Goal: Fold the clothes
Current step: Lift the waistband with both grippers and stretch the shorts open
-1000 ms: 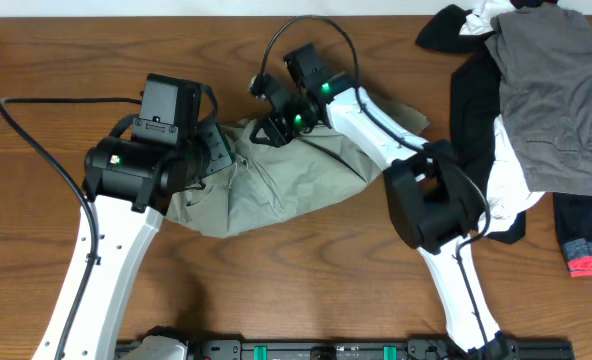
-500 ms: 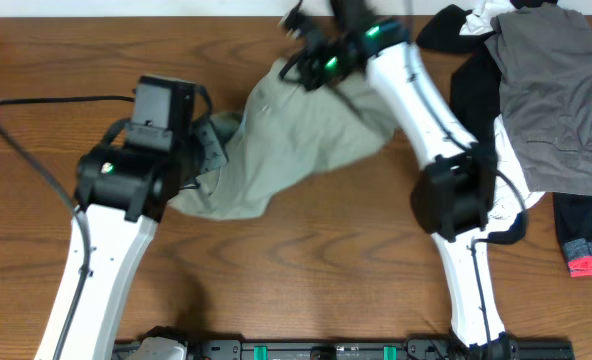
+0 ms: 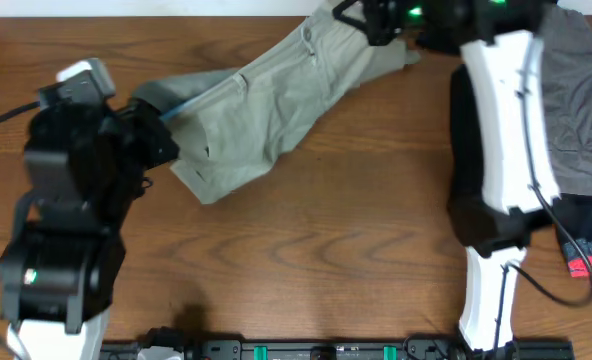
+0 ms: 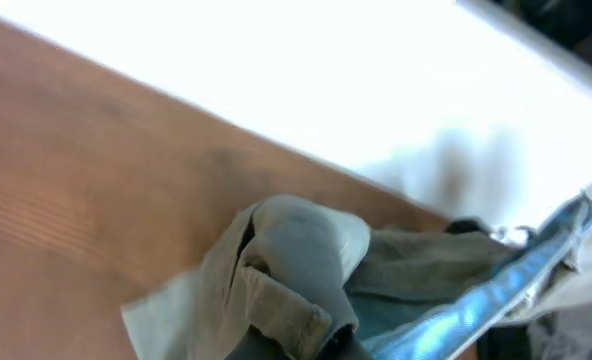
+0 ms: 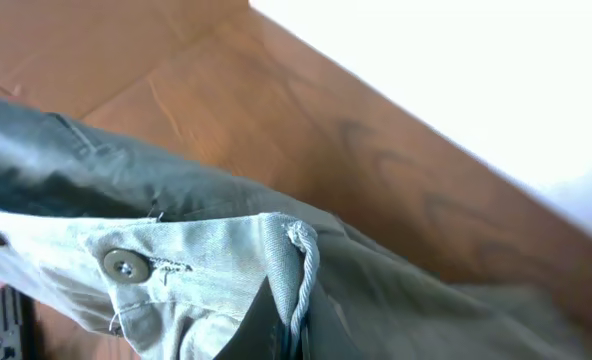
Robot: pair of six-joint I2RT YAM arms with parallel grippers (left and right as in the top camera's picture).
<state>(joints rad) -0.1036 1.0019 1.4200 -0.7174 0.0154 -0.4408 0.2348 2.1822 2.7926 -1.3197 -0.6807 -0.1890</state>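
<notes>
I will next lift the waistband point(image 3: 308, 42) point(image 5: 198, 246) of the shorts with my right gripper, then lower it outward onto the table by the table's far edge and let go, because the shorts still hang bunched up.
The pale khaki-green shorts point(image 3: 266, 110) hang stretched between my two grippers, lifted over the upper middle of the table. My left gripper point(image 3: 159, 135) is shut on the shorts' left end; in the left wrist view the cloth point(image 4: 276, 270) is bunched over the fingers point(image 4: 301, 345). My right gripper point(image 3: 381, 25) is shut on the other end near the table's far edge; the right wrist view shows the waistband with a button point(image 5: 126, 265) and a stitched cloth edge point(image 5: 301, 280) pinched at the fingers point(image 5: 286, 335). The lower corner of the shorts point(image 3: 211, 190) touches the table.
A pile of other garments lies at the right: a darker grey one point(image 3: 576, 110), a black one point(image 3: 466, 130) and a dark piece with a red edge point(image 3: 591, 262). The wooden table point(image 3: 306, 270) stretches across the front. The right arm point(image 3: 501, 140) crosses over the pile's left side.
Both grippers have pulled apart and risen with the shorts. The right one went up toward the far edge, the left one went left. The bunched garment is now stretched out long.
</notes>
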